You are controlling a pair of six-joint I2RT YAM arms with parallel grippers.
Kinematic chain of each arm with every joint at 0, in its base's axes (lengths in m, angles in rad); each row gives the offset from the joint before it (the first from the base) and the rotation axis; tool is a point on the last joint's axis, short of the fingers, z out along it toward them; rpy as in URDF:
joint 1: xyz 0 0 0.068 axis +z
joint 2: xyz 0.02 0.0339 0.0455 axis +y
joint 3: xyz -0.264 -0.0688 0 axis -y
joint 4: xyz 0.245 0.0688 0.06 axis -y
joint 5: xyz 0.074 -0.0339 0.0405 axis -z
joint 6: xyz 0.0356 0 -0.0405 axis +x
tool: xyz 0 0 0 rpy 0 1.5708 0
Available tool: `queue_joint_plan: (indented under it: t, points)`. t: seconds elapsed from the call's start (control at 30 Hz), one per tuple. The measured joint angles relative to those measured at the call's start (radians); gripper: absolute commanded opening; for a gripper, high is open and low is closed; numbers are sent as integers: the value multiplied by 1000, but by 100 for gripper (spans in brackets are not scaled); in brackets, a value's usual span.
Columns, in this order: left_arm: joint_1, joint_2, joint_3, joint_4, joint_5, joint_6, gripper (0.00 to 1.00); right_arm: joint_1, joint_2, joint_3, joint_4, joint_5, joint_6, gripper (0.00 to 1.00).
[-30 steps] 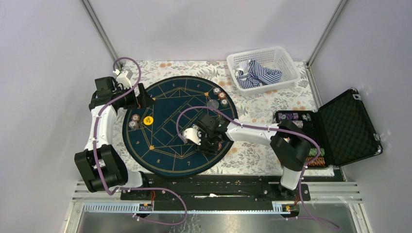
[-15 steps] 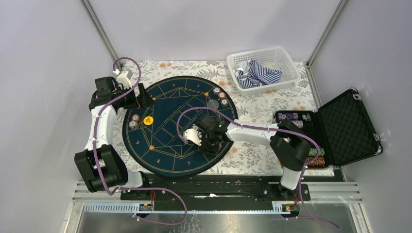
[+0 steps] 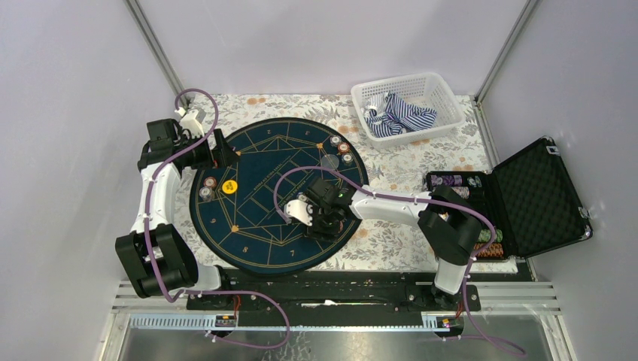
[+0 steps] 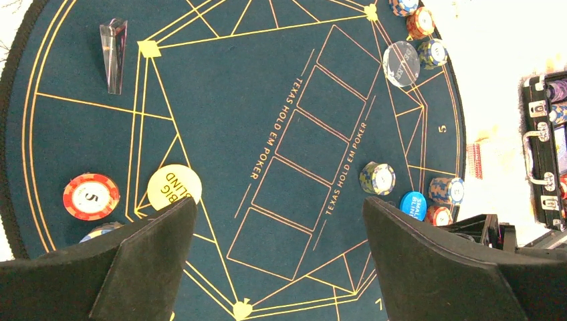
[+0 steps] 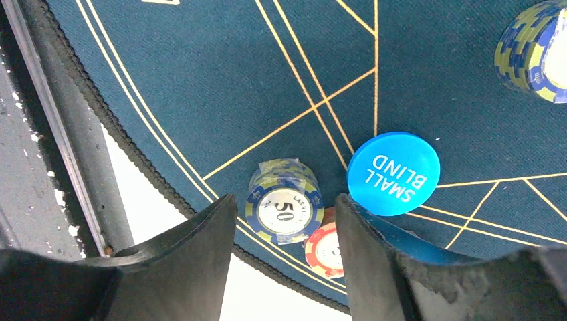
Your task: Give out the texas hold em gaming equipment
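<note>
I need to move my left gripper down and to the right in the top view next, around the blue-yellow chip stack by the card boxes, because the stack stands alone.
The round navy mat [image 3: 259, 226] carries the gaming equipment. My right gripper [image 5: 286, 199] hovers over the mat's near right rim, jaws open a little wider than a wrapped blue-yellow "50" chip stack [image 5: 284, 208] standing just past its tips, not touching it. A red-white chip [image 5: 325, 251] and the blue SMALL BLIND disc [image 5: 393, 172] lie beside it. My left gripper [image 4: 279, 200] hangs wide open and empty above the mat's left side, near the yellow BIG BLIND disc [image 4: 172, 186] and a red "5" chip [image 4: 91, 196].
More chip stacks [image 3: 340, 147] and a clear round disc [image 4: 401, 63] sit at the mat's far right. An open black case [image 3: 527, 195] with chips stands at the right. A white basket [image 3: 436, 86] of striped cloth is at the back right.
The right jaws have parted from shut to a small gap around the "50" chip stack, which now stands free on the mat. The left arm has not moved.
</note>
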Motion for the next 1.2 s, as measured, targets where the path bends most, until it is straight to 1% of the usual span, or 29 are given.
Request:
queue_joint_plan:
  t: [0.23, 0.3, 0.43, 0.53, 0.67, 0.77, 0.9, 1.07, 1.2]
  points:
    - [0, 0, 0, -1, 0, 5, 99, 0, -5, 14, -22, -2, 5, 73]
    - [0, 0, 0, -3, -1, 13, 99, 0, -14, 33, -32, -2, 15, 79]
    - [0, 0, 0, -16, -15, 51, 99, -8, -52, 89, -37, -5, 52, 98]
    - [-4, 0, 2, -32, -34, 90, 99, -50, -82, 152, -37, -40, 93, 100]
    - [-24, 7, 31, -80, -62, 152, 99, -173, -127, 212, -34, -90, 152, 100]
    - [-77, 13, 54, -106, -101, 201, 99, -275, -162, 219, -29, -108, 195, 100]
    - [-210, 16, 56, -127, -169, 257, 99, -397, -212, 199, -11, -135, 262, 100]
    - [-410, 44, 56, -129, -250, 300, 99, -573, -320, 97, 21, -153, 365, 100]
    - [-517, 80, 55, -125, -282, 311, 99, -691, -407, 25, 31, -175, 420, 100]
